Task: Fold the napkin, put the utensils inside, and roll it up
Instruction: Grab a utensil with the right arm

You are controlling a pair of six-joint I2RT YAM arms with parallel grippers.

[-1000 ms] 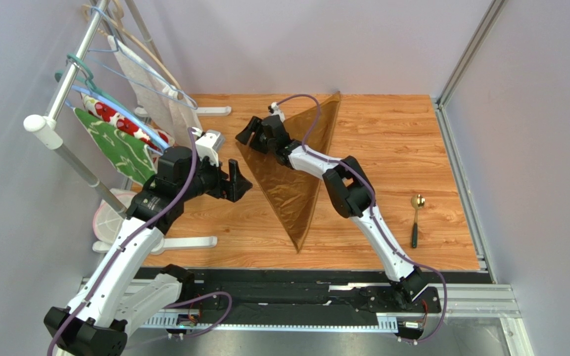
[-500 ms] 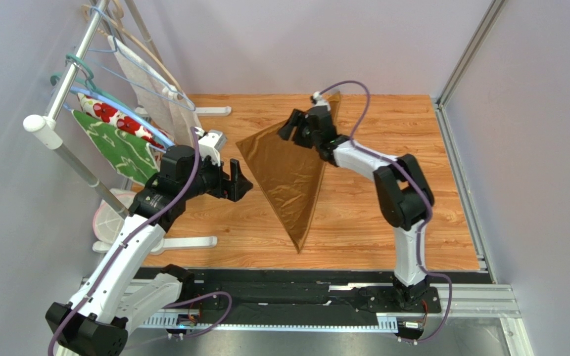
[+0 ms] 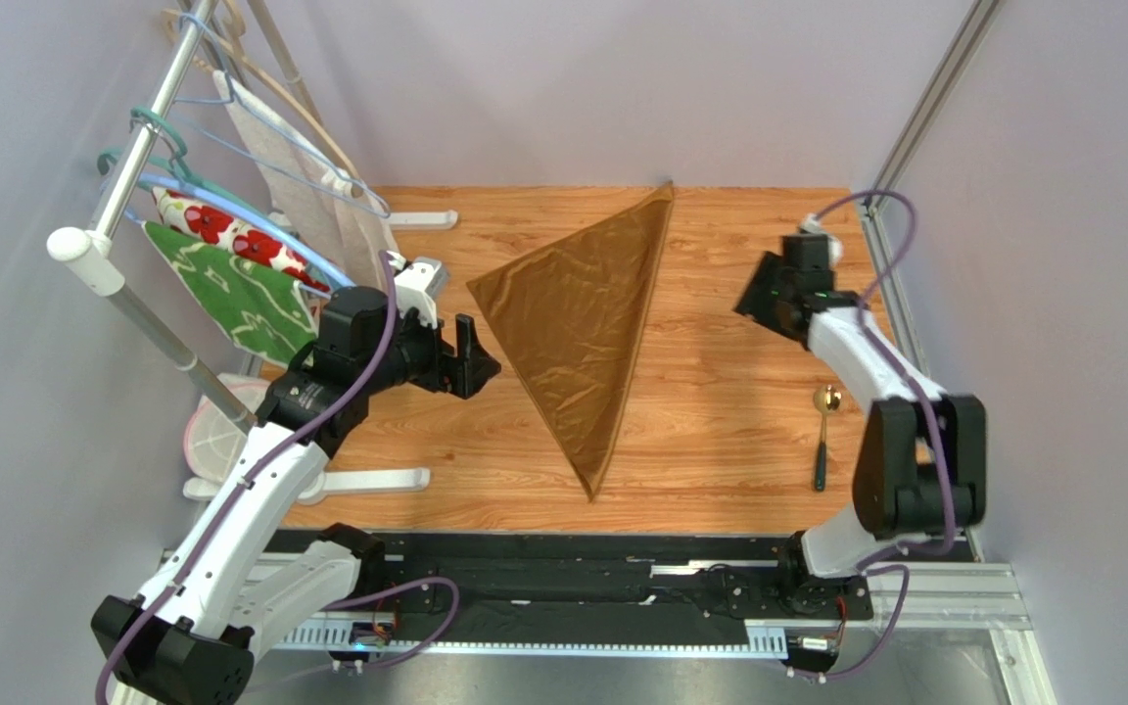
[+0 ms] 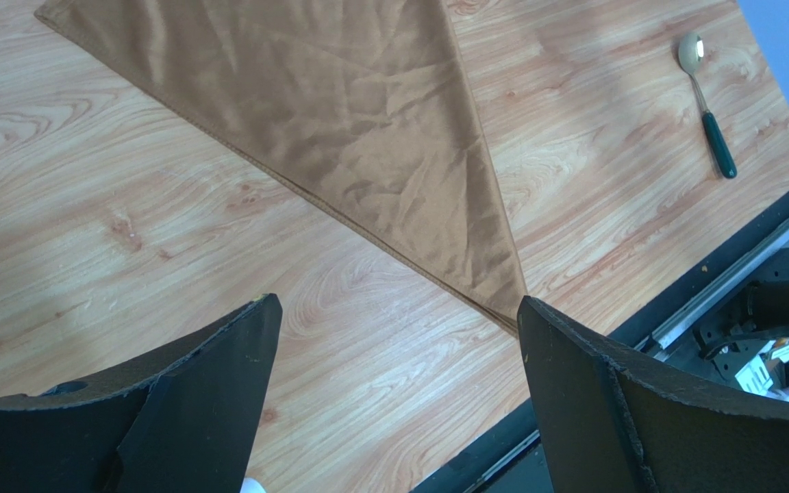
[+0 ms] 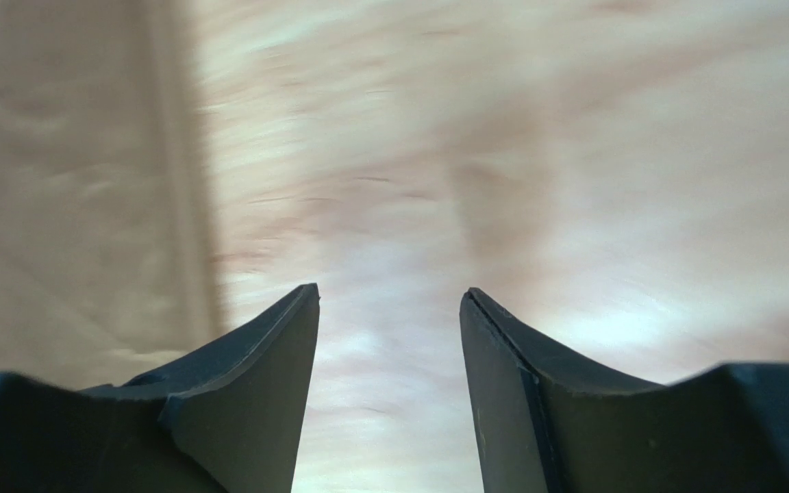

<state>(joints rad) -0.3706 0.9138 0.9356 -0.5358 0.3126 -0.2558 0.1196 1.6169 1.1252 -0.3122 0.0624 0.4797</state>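
I need to pull my right gripper's open fingers back and lower them around the spoon's thin neck (image 3: 823, 428), which is below the gripper and back toward my base.
The golden-brown napkin (image 3: 585, 326) lies folded into a triangle on the wooden table; it also shows in the left wrist view (image 4: 327, 123) and blurred in the right wrist view (image 5: 69, 205). A spoon (image 3: 823, 426) with a gold bowl and dark handle lies at the right, also seen in the left wrist view (image 4: 707, 98). My left gripper (image 3: 473, 357) is open and empty, just left of the napkin, above the table (image 4: 393, 308). My right gripper (image 3: 761, 294) is open and empty, to the right of the napkin and beyond the spoon (image 5: 388, 298).
A drying rack (image 3: 232, 191) at the left holds a green leaf-patterned cloth (image 3: 239, 294), a white cloth with red flowers (image 3: 224, 228) and a pale cloth. Grey walls close in the back and right. A black rail (image 3: 570, 580) runs along the near edge.
My right gripper has swung from the napkin's left part across to the right, away from the cloth. The napkin now lies flat as a triangle. The left arm has not moved.
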